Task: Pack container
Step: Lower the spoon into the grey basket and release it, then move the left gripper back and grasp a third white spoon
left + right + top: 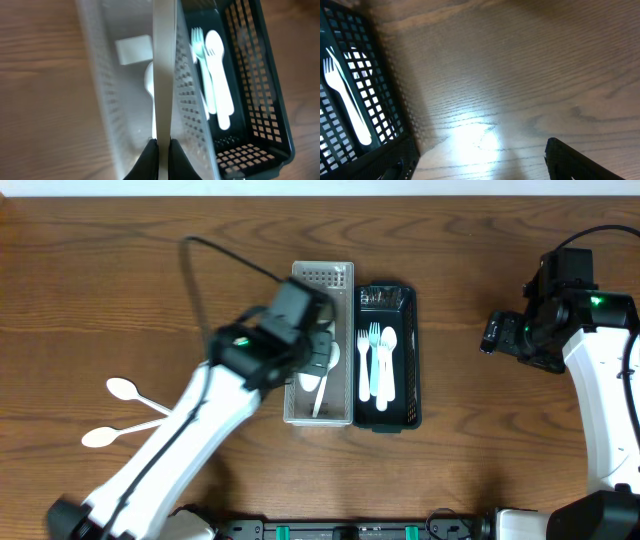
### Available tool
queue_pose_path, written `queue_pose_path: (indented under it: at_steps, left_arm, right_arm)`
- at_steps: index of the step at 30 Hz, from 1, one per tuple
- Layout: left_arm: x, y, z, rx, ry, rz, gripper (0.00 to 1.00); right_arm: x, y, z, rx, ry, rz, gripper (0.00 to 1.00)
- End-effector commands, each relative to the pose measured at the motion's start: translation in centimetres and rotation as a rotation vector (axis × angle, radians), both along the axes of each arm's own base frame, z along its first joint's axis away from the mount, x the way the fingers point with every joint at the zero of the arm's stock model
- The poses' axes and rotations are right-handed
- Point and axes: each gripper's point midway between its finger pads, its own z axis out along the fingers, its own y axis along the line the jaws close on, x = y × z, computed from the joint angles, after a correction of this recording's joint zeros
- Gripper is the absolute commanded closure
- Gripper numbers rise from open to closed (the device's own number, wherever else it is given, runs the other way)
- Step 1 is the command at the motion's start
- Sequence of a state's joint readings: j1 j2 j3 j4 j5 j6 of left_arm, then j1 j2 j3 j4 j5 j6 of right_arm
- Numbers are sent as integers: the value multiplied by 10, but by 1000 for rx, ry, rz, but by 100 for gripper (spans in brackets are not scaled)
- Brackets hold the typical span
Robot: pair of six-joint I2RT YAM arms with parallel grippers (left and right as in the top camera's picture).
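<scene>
The white utensil needs to go onto an open part of the bottom (308,393) beside the lying spoon in the grey basket (322,272), so my left gripper needs to bring it down there before letting it go.
My left gripper (163,147) is shut on the flat handle of a white plastic utensil (163,75), held over the grey perforated basket (105,100). The utensil is a spoon. From overhead the left gripper (320,360) hangs over the grey basket (322,272), where a white utensil (318,395) shows. The black basket (412,350) beside it holds white and pale blue forks (380,365), also in the left wrist view (217,85). My right gripper (497,332) is open and empty, right of the black basket (350,100).
Two white spoons (125,389) (103,436) lie on the wooden table at the left. A white fork (345,100) shows through the black basket's mesh in the right wrist view. A black cable (190,270) loops above the table and runs along the left arm.
</scene>
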State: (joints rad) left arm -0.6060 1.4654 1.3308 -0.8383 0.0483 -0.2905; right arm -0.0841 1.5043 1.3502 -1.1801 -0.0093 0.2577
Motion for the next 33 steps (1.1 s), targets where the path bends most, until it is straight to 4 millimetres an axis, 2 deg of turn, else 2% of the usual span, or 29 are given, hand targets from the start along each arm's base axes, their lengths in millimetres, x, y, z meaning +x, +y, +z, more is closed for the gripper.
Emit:
queue_pose_path:
  at_steps: [1, 3, 6, 8, 10, 13, 14, 16, 19, 22, 23, 26, 29, 30, 33]
  left_arm:
    - [4, -11, -42, 69, 88, 5, 94]
    - [5, -11, -70, 111, 151, 12, 94]
    - [6, -9, -98, 155, 220, 30, 92]
    - [6, -7, -108, 172, 242, 32, 83]
    - [5, -8, -108, 173, 243, 31, 65]
    - [8, -9, -95, 157, 218, 26, 53]
    - [9, -10, -87, 155, 205, 12, 52]
    - [10, -10, -67, 152, 171, -21, 52]
    - [12, 9, -26, 166, 95, 17, 51]
    - [14, 46, 14, 149, 11, 164, 43]
    - [13, 68, 29, 134, -14, 251, 41]
    - [6, 128, 58, 86, -51, 499, 36]
    - [-6, 192, 77, 37, -78, 749, 28]
    - [-11, 214, 80, 19, -84, 846, 23]
    - [-28, 270, 81, -14, -86, 1106, 10]
  right_arm:
    - [0, -1, 0, 3, -2, 7, 13]
    - [-1, -1, 0, 3, 2, 6, 13]
    - [-2, -1, 0, 4, 8, 7, 14]
    - [-3, -1, 0, 4, 9, 6, 13]
    - [-3, -1, 0, 4, 9, 7, 13]
    - [-2, -1, 0, 4, 9, 7, 13]
    - [-2, -1, 0, 4, 9, 7, 13]
    - [-3, -1, -1, 3, 9, 12, 14]
    - [-3, -1, -1, 1, 9, 19, 13]
    - [-2, -1, -1, 0, 9, 22, 13]
    - [-2, -1, -1, 0, 9, 22, 13]
    - [-2, -1, 0, -1, 8, 25, 13]
    - [-2, -1, 0, -1, 8, 25, 13]
    - [-2, -1, 0, -1, 8, 25, 13]
    - [-2, -1, 0, -2, 8, 29, 13]
